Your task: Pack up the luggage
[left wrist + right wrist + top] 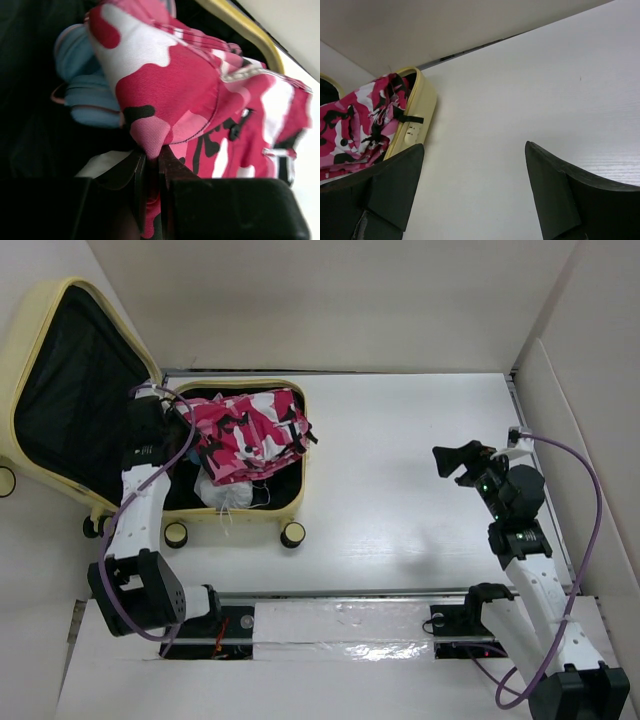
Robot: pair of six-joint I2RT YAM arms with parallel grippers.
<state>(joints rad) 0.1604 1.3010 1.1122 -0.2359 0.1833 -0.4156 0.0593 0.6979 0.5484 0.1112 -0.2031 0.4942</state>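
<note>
The garment's fold goes toward the base's edge by the lid next, pulled and released there by my left gripper, because the garment's other end overhangs the opposite rim.
The pale yellow suitcase [296, 502] lies open at the far left, its lid [70, 400] with black lining propped up. A pink, white and black camouflage garment [245, 430] lies heaped in the base, over a white item [225, 493]. My left gripper [151, 156] is inside the base, shut on a fold of the camouflage garment [180, 85]. A light blue item [82, 75] lies behind it in the left wrist view. My right gripper [472, 150] is open and empty above the bare table at the right; the suitcase rim [422, 102] shows at its left.
White walls enclose the white table [400, 460] at the back and right. A rail with foil-like strip [340, 625] runs along the near edge between the arm bases. The suitcase wheels [292, 534] stand on the table facing the near edge.
</note>
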